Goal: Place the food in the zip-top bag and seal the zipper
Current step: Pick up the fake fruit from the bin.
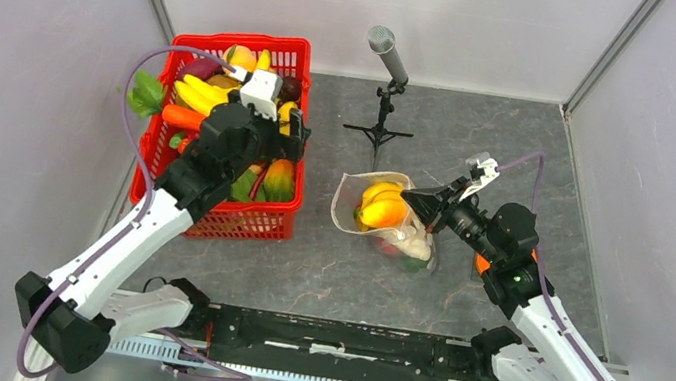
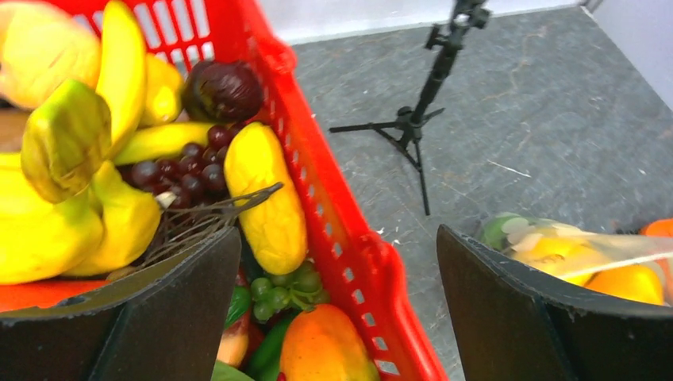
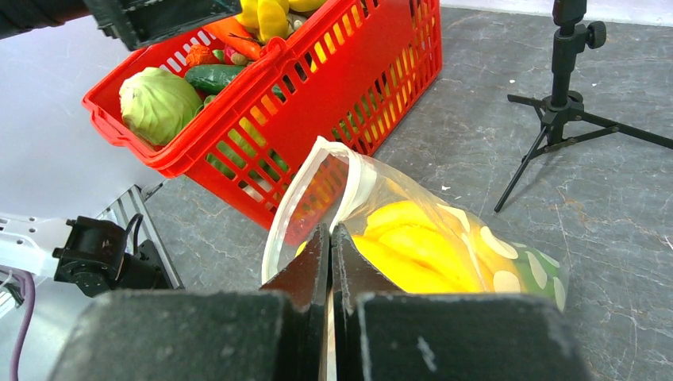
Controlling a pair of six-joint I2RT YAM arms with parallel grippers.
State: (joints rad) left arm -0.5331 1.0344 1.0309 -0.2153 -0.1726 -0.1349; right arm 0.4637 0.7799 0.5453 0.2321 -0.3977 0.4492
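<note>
I need to move my left gripper outward and down into the red basket, onto the yellow fruit (image 1: 286,118) (image 2: 267,198) beside the basket's side, because that fruit fits between my open fingers.
The zip-top bag (image 1: 381,212) lies mid-table, its mouth open toward the left, with yellow bananas (image 1: 382,204) and other food inside. In the right wrist view the bag (image 3: 492,262) shows white dots, and the white zipper strip (image 3: 290,210) curves around the open mouth. My right gripper (image 3: 329,230) is shut on the bag's mouth edge and holds it up; it also shows in the top view (image 1: 413,200). My left gripper (image 1: 285,122) is open and empty above the right side of the red basket, over a yellow fruit (image 2: 266,198), green grapes (image 2: 282,290) and an orange mango (image 2: 321,345).
The red lattice basket (image 1: 253,223) full of toy food stands at the left; its rim (image 2: 333,206) runs between my left fingers. A microphone on a small black tripod (image 1: 386,87) stands behind the bag. Grey walls enclose the table.
</note>
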